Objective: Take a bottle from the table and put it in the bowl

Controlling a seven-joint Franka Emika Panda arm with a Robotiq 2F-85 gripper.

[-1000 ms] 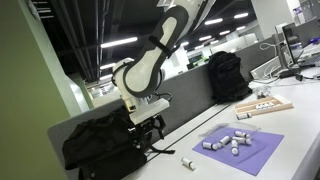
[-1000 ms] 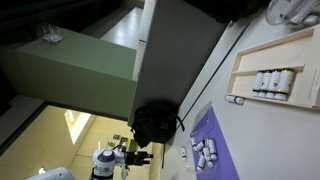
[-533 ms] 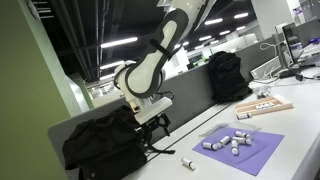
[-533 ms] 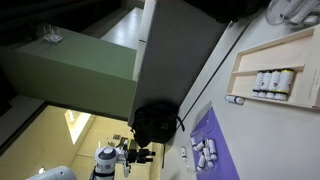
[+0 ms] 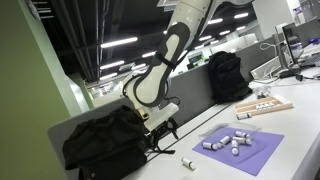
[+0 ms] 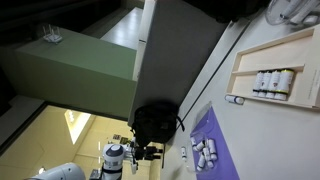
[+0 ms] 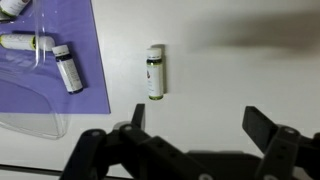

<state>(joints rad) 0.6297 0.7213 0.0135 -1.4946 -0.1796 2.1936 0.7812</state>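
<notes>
The bottle's labelled body [image 5: 189, 163] [image 7: 155, 79] is below my gripper and to its left in the wrist view, clear of the mat's bottles. I should lower and shift my gripper onto it next.
A tiny white bottle [image 7: 155, 72] with a green-dark end lies alone on the white table [image 7: 230, 80], just beyond the purple mat [image 7: 60, 30]. It also shows in an exterior view [image 5: 187, 162]. My gripper [image 7: 200, 125] is open and empty, and it hovers above the table to the left of this bottle. It also shows in both exterior views [image 5: 163, 128] [image 6: 140, 153]. Several similar bottles [image 7: 68, 68] lie on the mat. A clear bowl-like rim [image 7: 40, 125] shows over the mat's near corner.
A black backpack [image 5: 100, 145] sits right behind the gripper against the grey partition, and another [image 5: 225, 75] stands further along. A wooden tray [image 5: 265, 107] with more bottles [image 6: 272, 80] lies beyond the mat.
The arm has swung along the table toward the mat, carrying the open gripper closer to the lone bottle. The bottles have not moved.
</notes>
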